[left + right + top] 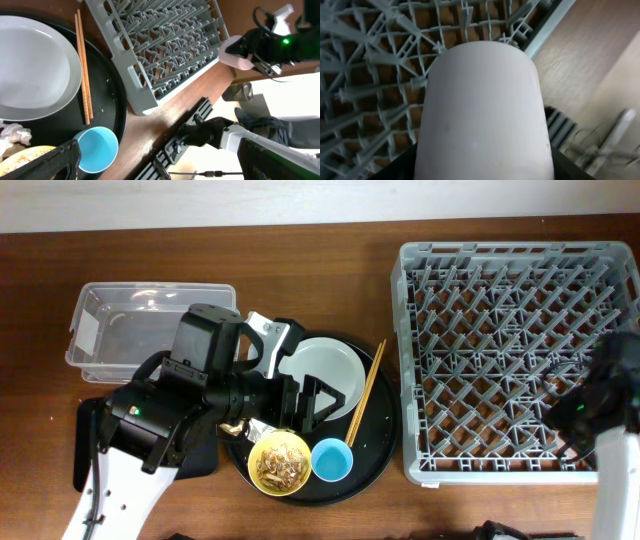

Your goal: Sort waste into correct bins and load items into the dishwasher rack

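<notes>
The blue cup stands below my left gripper and nearer my base. My left gripper will move down and back next, onto the rim of the blue cup (332, 459) (82, 136).
My left gripper (312, 402) is open and empty above the round black tray, just below the pale green-white plate (325, 368). The wooden chopsticks (366, 390) lie to the right of the plate. The yellow bowl (279, 463) holds beige food scraps, with the blue cup (332, 459) beside it. A crumpled white napkin (12, 135) lies near the bowl. My right gripper (482, 172) is shut on the pink cup (482, 100) and holds it over the near right corner of the grey dishwasher rack (520, 280).
The clear tub (150, 320) stands at the back left. The shallow black tray (88, 442) is partly hidden under my left arm. The round black tray (385, 445) sits between the tub and the rack. The table's front edge is close in front of the tray.
</notes>
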Controlling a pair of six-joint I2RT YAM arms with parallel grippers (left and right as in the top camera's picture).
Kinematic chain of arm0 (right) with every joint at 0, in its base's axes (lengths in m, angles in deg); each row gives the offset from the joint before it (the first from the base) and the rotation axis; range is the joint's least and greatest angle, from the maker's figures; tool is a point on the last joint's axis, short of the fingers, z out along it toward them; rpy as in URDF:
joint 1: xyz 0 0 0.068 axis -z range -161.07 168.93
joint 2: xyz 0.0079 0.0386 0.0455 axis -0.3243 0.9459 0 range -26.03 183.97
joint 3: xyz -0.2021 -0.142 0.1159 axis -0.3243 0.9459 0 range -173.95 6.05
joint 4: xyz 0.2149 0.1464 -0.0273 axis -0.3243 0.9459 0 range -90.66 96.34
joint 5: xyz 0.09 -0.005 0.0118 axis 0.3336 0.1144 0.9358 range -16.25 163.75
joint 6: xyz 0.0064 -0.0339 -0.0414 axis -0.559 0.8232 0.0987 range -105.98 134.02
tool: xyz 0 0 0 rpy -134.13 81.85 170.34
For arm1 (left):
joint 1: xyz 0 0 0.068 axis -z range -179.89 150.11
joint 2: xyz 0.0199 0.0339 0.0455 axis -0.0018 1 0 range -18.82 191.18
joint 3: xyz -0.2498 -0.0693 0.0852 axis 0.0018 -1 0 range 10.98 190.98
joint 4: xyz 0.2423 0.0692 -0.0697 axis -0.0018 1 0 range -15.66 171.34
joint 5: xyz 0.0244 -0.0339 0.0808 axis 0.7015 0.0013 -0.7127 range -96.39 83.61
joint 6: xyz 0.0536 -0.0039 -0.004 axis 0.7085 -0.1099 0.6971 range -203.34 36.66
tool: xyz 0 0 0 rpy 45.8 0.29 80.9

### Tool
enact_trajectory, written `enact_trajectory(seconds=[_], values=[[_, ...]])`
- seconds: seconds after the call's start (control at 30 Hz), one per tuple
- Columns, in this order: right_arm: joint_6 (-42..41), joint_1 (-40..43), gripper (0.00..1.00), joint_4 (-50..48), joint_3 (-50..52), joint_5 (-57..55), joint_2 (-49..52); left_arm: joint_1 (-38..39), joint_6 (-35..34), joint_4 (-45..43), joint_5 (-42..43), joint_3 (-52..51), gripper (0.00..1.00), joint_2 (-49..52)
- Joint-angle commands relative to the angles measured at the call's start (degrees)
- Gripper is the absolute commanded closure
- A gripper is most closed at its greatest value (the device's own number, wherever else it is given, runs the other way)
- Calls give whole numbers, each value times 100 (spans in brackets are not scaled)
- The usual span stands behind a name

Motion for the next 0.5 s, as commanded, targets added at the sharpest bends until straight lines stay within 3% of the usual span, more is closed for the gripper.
enact_trajectory(seconds=[0.0,0.13,0.23,0.37,0.47], values=[[570,820,43,-168,-20,1368,629,-17,94,7,-9,20,0,-24],[588,981,43,-678,-17,1805,1720,-17,94,4,-13,20,0,-24],[566,984,22,-905,-20,1836,2199,-17,94,7,-11,20,0,-24],[568,977,19,-651,-216,1912,1969,-17,94,9,-9,20,0,-24],[782,892,19,-391,-245,2240,1196,-17,96,9,-9,20,0,-24]])
